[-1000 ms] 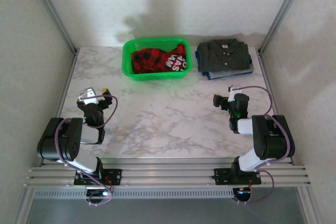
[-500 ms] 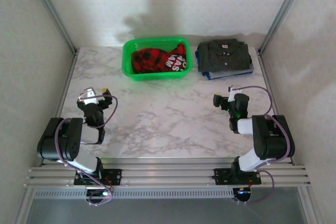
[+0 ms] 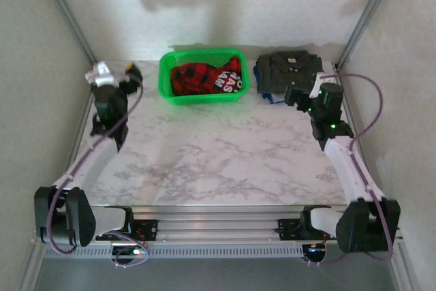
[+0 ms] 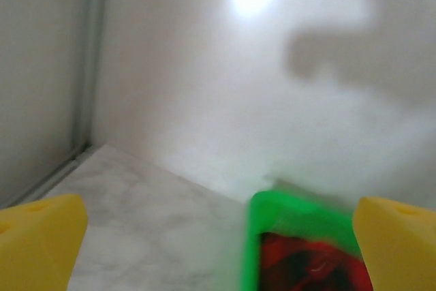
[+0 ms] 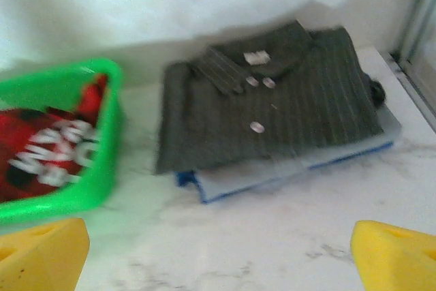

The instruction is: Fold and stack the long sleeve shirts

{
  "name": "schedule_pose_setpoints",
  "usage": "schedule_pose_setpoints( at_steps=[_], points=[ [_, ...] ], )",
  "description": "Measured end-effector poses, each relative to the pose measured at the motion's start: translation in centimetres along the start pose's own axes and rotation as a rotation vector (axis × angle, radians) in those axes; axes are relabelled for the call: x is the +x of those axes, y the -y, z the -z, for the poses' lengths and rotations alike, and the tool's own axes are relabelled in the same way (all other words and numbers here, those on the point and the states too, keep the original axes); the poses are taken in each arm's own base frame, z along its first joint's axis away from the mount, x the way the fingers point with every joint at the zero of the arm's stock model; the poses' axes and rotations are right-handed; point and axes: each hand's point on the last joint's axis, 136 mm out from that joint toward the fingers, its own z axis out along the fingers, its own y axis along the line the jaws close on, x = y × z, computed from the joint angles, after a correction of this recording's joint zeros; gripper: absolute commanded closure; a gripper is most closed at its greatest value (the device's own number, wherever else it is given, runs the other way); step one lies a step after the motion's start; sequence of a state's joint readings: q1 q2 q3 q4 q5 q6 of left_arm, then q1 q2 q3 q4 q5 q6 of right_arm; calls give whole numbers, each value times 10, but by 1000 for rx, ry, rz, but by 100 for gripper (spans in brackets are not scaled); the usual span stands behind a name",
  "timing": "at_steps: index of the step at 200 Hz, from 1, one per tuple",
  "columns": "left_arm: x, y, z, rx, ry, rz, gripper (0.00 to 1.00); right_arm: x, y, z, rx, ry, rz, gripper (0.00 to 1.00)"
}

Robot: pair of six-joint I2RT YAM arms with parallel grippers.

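Observation:
My left gripper is beside and above the plaid shirt's bunched end, which is within the basket's sides. It will next move over the rim of the basket, tilt down and lower to close on it.
The red-and-black plaid shirt with white lettering lies crumpled in the green basket. A folded dark grey-olive button-up shirt rests on a blue garment at the far right. My left gripper hovers open just left of the basket, nothing between its yellow fingertips; its wrist view catches the basket corner and the plaid shirt. My right gripper stands open in front of the folded stack, facing the dark shirt, the blue garment and the plaid shirt.
The marble table is walled by white panels at the back and both sides, with metal posts in the far corners. The basket rim sits a short gap left of the folded stack.
Both arms have stretched out from near the front edge toward the far end: the left to beside the basket, the right up to the folded stack. Both grippers stayed open.

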State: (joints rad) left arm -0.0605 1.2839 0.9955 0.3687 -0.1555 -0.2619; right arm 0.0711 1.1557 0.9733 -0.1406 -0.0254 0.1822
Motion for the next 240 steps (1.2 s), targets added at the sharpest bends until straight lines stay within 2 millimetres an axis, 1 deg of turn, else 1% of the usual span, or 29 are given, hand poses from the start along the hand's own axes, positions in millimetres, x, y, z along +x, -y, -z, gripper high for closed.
schedule_pose_setpoints(
  at_steps=[4,7,11,12,18,26,32,38,43,45,49,51,54,61,62,66,69,77,89,103,117,130,151,176,195,211,226,236,240],
  points=[
    [-9,14,-8,15,-13,20,0,-3,-6,6,-19,-9,-12,1],
    [-20,28,-12,38,-15,36,0,-4,-11,10,-37,-20,-20,1],
    [-23,38,-20,48,-37,49,0,-3,-15,13,-48,-37,-30,1],
    [-27,43,-22,56,-37,54,0,-3,-17,14,-54,-44,-34,1],
    [-34,63,-33,81,-68,76,0,0,-25,17,-76,-79,-47,1],
    [-31,82,-49,103,-117,98,0,8,-40,19,-112,-140,-62,1],
    [-21,93,-61,112,-166,110,1,16,-50,18,-132,-192,-68,1],
    [-3,101,-73,116,-232,120,0,26,-61,16,-153,-253,-69,1],
    [16,105,-83,108,-292,124,1,34,-71,13,-169,-302,-68,1],
    [20,107,-85,109,-306,126,1,37,-75,13,-174,-320,-66,1],
    [42,108,-94,98,-362,126,1,44,-84,11,-189,-359,-64,1],
    [47,108,-96,96,-379,128,1,46,-86,10,-191,-371,-64,1],
    [64,109,-102,88,-423,126,2,50,-93,8,-201,-399,-63,1],
    [95,108,-110,67,-500,125,3,59,-106,6,-220,-453,-56,1],
    [103,107,-112,60,-519,124,3,60,-107,6,-222,-458,-55,1],
    [119,106,-115,50,-561,120,4,64,-115,5,-232,-486,-51,1],
    [137,105,-118,38,-601,120,4,67,-120,4,-239,-504,-49,1],
    [174,102,-122,12,-688,113,5,74,-134,3,-262,-547,-43,1],
    [220,98,-124,-21,-790,103,7,83,-153,1,-286,-597,-35,1],
    [260,95,-121,-52,-878,86,9,95,-172,-1,-312,-648,-34,1],
    [283,95,-120,-69,-925,74,11,107,-186,-3,-327,-692,-33,1],
    [292,97,-120,-75,-943,67,11,115,-195,-7,-332,-722,-36,1],
    [291,97,-120,-81,-943,63,8,119,-202,-16,-325,-749,-42,1],
    [282,99,-124,-80,-920,70,7,111,-208,-31,-305,-743,-40,1],
    [277,99,-124,-82,-913,71,9,104,-216,-45,-307,-733,-41,1],
    [273,99,-125,-86,-916,69,10,103,-221,-54,-307,-733,-43,1],
    [270,100,-126,-87,-912,69,15,103,-223,-60,-306,-734,-44,1],
    [271,99,-126,-89,-913,70,24,103,-224,-62,-305,-735,-44,1],
    [273,99,-126,-88,-916,67,30,103,-223,-63,-304,-735,-45,1]
  ],
)
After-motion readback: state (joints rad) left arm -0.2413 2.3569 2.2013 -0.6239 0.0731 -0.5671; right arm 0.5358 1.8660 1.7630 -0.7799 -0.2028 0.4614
